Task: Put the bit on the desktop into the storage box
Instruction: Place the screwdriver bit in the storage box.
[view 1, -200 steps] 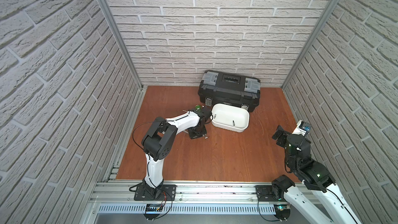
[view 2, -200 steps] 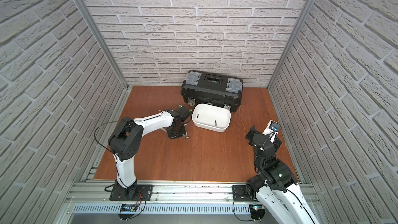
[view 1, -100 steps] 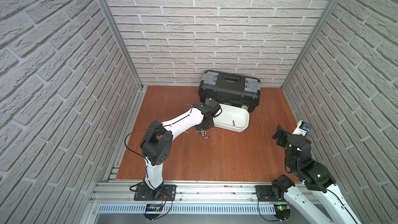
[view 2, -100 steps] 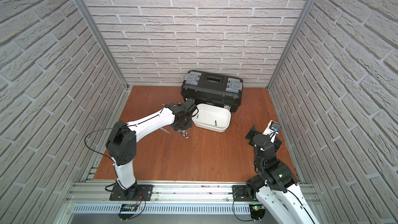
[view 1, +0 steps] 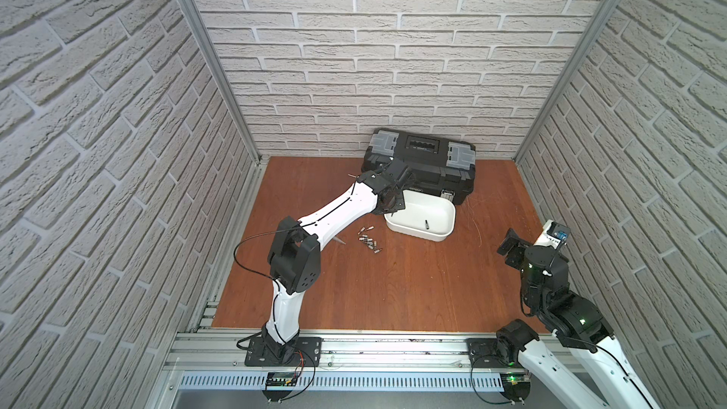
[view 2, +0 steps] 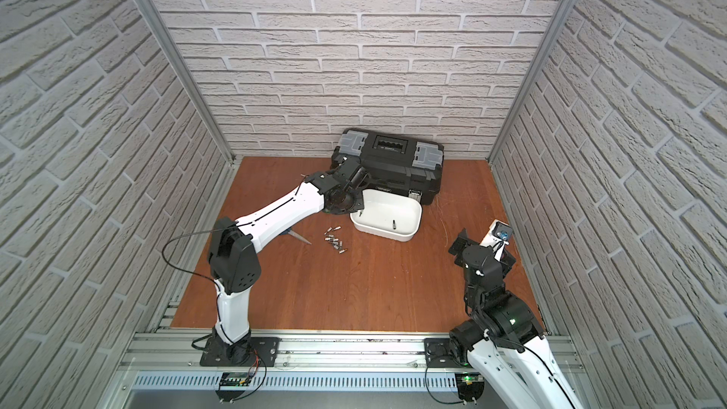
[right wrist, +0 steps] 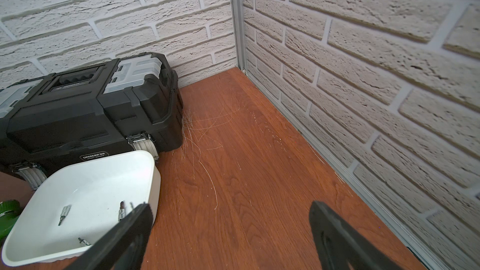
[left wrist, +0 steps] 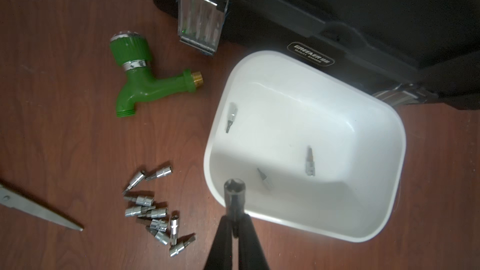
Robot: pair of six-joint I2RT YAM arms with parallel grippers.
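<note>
The left gripper moves outward and down past the white storage box's near rim, over the box's bottom, to release the silver bit (left wrist: 234, 193) next; it still hangs above that rim.
In the left wrist view my left gripper (left wrist: 235, 220) is shut on a silver bit (left wrist: 234, 193), which hangs over the near rim of the white storage box (left wrist: 397, 136). Three bits (left wrist: 309, 163) lie inside the box. Several loose bits (left wrist: 153, 212) are piled on the reddish-brown desktop (view 1: 393, 289) beside it. In both top views the left gripper (view 1: 393, 212) (view 2: 360, 212) is at the box's left end, and the pile (view 1: 369, 238) (view 2: 335, 241) lies just in front. My right gripper (view 1: 509, 245) (right wrist: 230, 219) stands open and empty at the right, off the box (right wrist: 155, 177).
A black toolbox (view 1: 423, 163) with grey latches stands against the back wall, right behind the storage box. A green plastic tap (left wrist: 145, 84) and a pair of scissors (left wrist: 39, 210) lie on the desktop left of the box. Brick walls close in three sides.
My left gripper has risen from the pile on the desktop and swung right and back to the box's left end, carrying a bit. The right arm has stayed still.
</note>
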